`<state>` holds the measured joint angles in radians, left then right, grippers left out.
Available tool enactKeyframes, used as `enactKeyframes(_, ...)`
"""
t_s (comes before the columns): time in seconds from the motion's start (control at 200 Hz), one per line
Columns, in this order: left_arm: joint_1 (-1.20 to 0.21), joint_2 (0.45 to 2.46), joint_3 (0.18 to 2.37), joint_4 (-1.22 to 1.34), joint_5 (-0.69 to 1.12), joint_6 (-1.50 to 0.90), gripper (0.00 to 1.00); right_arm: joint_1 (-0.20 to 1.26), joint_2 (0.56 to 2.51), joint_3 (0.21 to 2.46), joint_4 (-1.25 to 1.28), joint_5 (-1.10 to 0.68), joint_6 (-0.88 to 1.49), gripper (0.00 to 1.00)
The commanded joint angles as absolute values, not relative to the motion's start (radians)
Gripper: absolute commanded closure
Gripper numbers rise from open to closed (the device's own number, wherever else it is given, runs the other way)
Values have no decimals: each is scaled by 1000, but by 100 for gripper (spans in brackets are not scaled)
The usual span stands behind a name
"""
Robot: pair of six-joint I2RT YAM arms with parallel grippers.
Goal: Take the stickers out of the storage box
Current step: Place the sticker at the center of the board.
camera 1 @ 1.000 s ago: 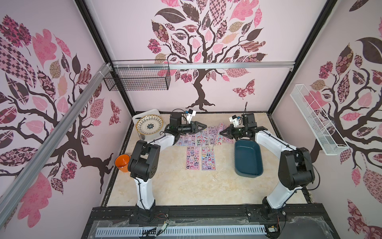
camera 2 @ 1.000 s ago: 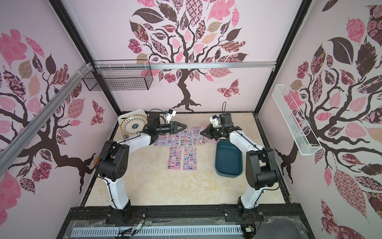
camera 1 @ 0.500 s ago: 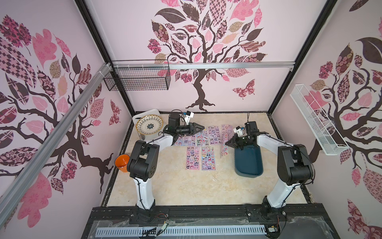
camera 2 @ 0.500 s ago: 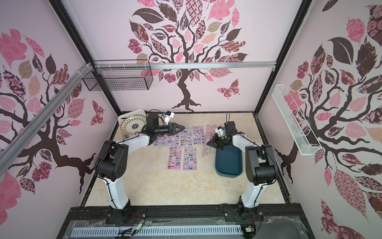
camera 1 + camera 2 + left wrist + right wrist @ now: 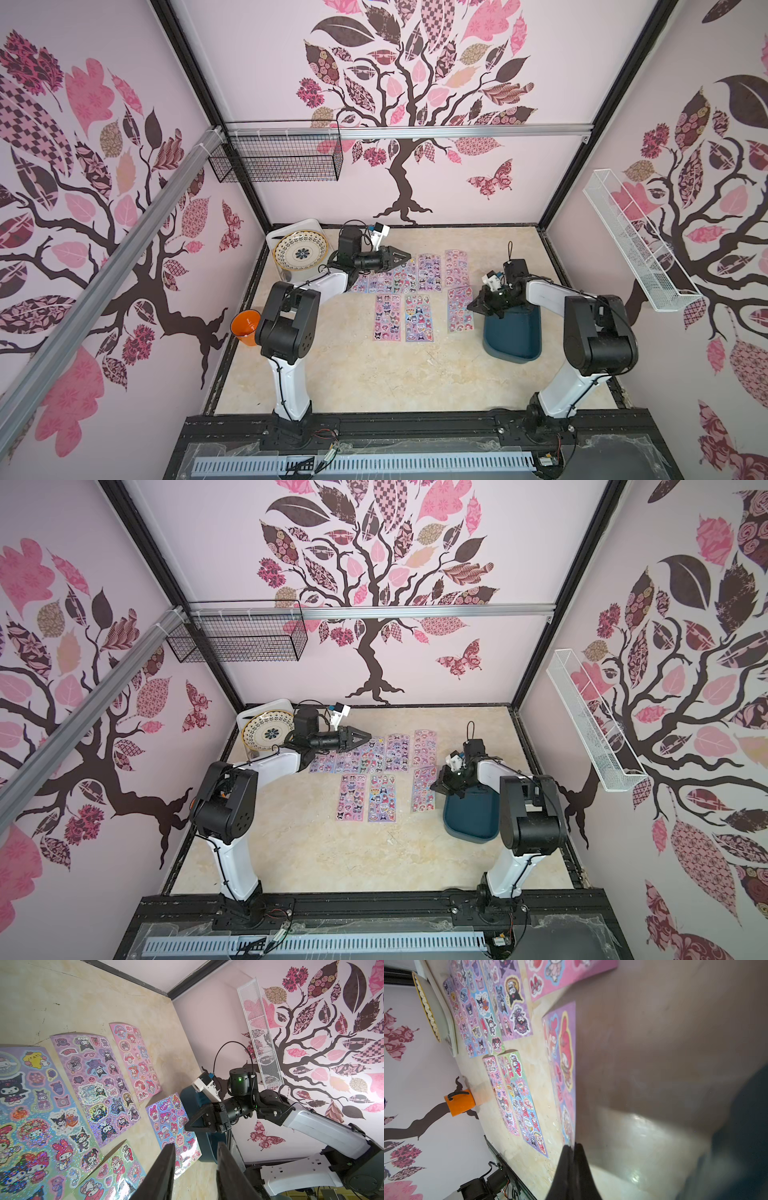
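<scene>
The gap on the bare table beside the front row has room to release the sheet. I will lower my right gripper there, away from the teal storage box.
Several stickers lie flat in two rows on the beige table, also seen in the other top view. The teal storage box sits to their right, its far end hidden under my right arm. My right gripper is shut on the edge of one sticker sheet, which sags to the table beside the box. My left gripper hangs open and empty above the back row.
A patterned plate on a white tray stands at the back left, and an orange cup sits by the left wall. A black wire basket and a white one hang on the walls.
My right gripper has come forward from the back row to the box's far left corner, carrying the sheet with it. The left arm has stayed almost still.
</scene>
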<state>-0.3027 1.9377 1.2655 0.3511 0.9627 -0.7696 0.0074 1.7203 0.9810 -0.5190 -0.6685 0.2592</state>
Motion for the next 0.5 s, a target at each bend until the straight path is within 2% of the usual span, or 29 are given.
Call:
enactKeyframes(0.0,-305,1934,1279,364,972,-761,61,0,1673,989,-573,-621,215,100)
enactKeyframes(0.145,-305,1934,1279,364,974,-761,61,0,1684,987,-574,-627,217,100)
enactKeyframes(0.285,-305,1936,1281,364,974,-762,62,8,1710,977,-529,-714,242,100)
enactKeyframes(0.49,-305,1939,1281,371,975,-770,62,64,1764,1015,-556,-693,235,99)
